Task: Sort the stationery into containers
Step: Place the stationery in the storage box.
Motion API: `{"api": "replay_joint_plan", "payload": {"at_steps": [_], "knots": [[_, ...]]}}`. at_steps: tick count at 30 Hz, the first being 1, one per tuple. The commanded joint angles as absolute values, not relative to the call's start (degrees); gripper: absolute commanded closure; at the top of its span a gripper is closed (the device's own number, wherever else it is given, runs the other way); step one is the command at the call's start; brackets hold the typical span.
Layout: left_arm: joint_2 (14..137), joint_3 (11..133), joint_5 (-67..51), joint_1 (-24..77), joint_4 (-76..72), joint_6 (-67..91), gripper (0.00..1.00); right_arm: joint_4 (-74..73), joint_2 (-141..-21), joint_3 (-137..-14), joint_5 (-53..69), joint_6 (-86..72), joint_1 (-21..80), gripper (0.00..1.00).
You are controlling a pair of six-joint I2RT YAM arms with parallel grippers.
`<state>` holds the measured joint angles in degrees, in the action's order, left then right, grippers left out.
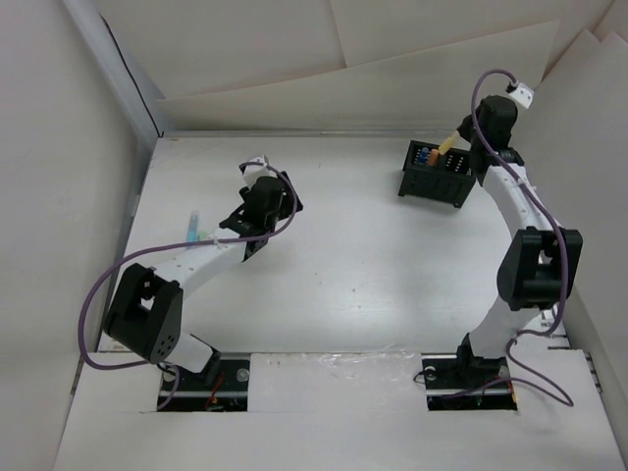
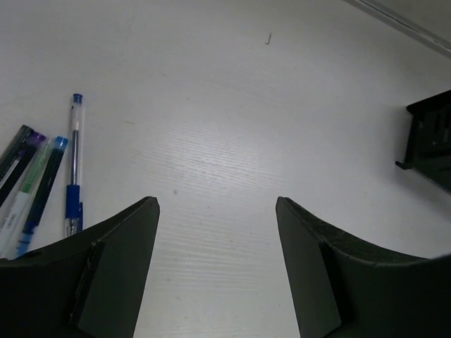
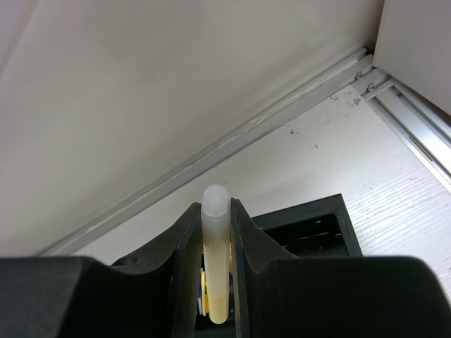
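The box's section with an orange piece and a blue one lies below, to the left in the top view, so my right gripper should lower that way next and release the marker (image 1: 447, 145).
My right gripper (image 3: 215, 205) is shut on a pale yellow marker (image 3: 215, 260) with a translucent cap, held over the black organiser box (image 3: 310, 229). From above, that marker (image 1: 447, 145) hangs at the back right of the box (image 1: 439, 177), where orange and blue pieces stand in one compartment. My left gripper (image 2: 217, 201) is open above bare table, with nothing between its fingers. To its left lie a blue-grip clear pen (image 2: 73, 165) and four more pens (image 2: 32, 176) side by side. In the top view those pens (image 1: 197, 230) are mostly hidden under the left arm (image 1: 257, 211).
White walls close in the table on the left, back and right, with a metal rail (image 3: 232, 141) along the back. The organiser's corner (image 2: 431, 141) shows at the right edge of the left wrist view. Purple cables loop off both arms.
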<state>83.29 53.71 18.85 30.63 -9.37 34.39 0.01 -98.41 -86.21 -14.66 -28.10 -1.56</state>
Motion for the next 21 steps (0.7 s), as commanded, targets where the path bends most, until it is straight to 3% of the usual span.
{"api": "replay_joint_plan", "payload": {"at_steps": [1, 15, 18, 21], "knots": [[80.9, 53.1, 23.9, 30.5, -6.8, 37.2, 0.36, 0.1, -102.3, -89.9, -19.2, -23.8, -0.6, 0.98], [82.6, 53.3, 25.9, 30.5, -4.7, 38.9, 0.36, 0.1, -107.8, -91.3, -28.8, -19.3, 7.3, 1.00], [82.6, 53.3, 25.9, 30.5, -3.5, 40.2, 0.36, 0.1, -107.8, -91.3, -32.9, -19.3, 8.6, 0.94], [82.6, 53.3, 27.5, 30.5, -1.5, 41.5, 0.36, 0.1, -107.8, -90.2, -36.8, -19.3, 9.1, 0.77]]}}
